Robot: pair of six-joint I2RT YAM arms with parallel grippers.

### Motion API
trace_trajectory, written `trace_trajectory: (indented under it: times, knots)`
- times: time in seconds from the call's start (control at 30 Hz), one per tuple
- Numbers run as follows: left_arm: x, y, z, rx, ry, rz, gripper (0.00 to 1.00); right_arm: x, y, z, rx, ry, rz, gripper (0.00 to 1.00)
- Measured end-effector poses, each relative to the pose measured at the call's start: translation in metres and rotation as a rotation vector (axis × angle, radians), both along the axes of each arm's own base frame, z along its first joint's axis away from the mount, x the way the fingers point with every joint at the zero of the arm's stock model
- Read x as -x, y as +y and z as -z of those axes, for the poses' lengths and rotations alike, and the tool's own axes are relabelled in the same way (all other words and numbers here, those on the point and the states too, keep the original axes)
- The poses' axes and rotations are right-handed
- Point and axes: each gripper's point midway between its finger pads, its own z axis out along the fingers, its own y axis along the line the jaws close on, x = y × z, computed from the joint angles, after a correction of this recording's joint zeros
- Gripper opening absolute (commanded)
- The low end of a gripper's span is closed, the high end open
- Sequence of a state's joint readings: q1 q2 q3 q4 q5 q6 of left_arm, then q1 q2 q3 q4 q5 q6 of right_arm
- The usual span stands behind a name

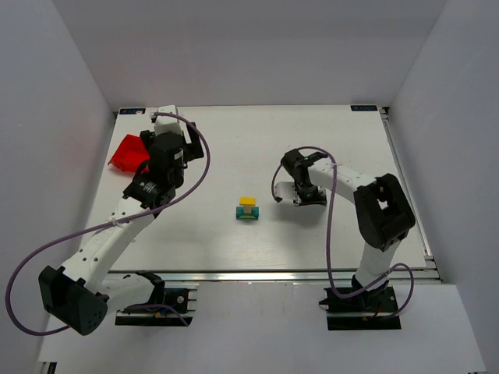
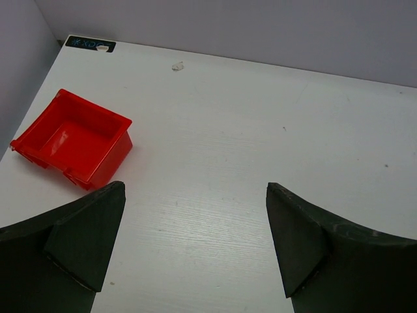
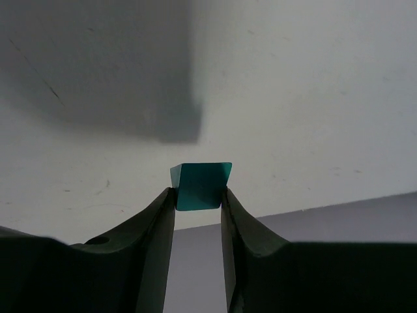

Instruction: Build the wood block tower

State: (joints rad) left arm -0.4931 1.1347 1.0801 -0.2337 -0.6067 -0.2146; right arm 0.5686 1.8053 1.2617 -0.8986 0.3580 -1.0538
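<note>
The small teal block still hangs above the table, apart from its shadow, so the robot's right gripper needs to move down next toward the bare table [image 1: 275, 202] [image 3: 195, 158] beside the tower.
The wood block tower [image 1: 248, 209] stands near the middle of the white table [image 1: 312, 241]: a teal base, a tan piece and a yellow block on top. My right gripper [image 1: 284, 195] hovers just right of the tower, shut on a small teal block [image 3: 201, 182] pinched between its fingertips [image 3: 166, 208]; this shows in the right wrist view [image 3: 199, 193]. My left gripper [image 1: 166, 125] is at the far left, apart from the tower. In the left wrist view [image 2: 195, 195] its jaws stand wide open and empty over bare table.
An empty red plastic bin [image 1: 129, 152] sits at the far left, next to my left gripper; it also shows in the left wrist view [image 2: 71, 140]. Grey walls close off the table's left, far and right sides.
</note>
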Motion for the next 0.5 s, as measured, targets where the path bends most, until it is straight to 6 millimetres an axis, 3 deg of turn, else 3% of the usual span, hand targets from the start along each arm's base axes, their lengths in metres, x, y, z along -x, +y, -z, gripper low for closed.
trace_trajectory:
  times: [0.13,0.5]
  knots:
    - [0.000,0.000,0.008,-0.017,0.017,0.002,0.98,0.009,-0.001,0.026,0.048,0.076,-0.017,0.10]
    - [-0.006,-0.002,0.024,-0.050,0.054,0.005,0.98,0.012,0.019,0.037,-0.049,0.102,-0.025,0.54]
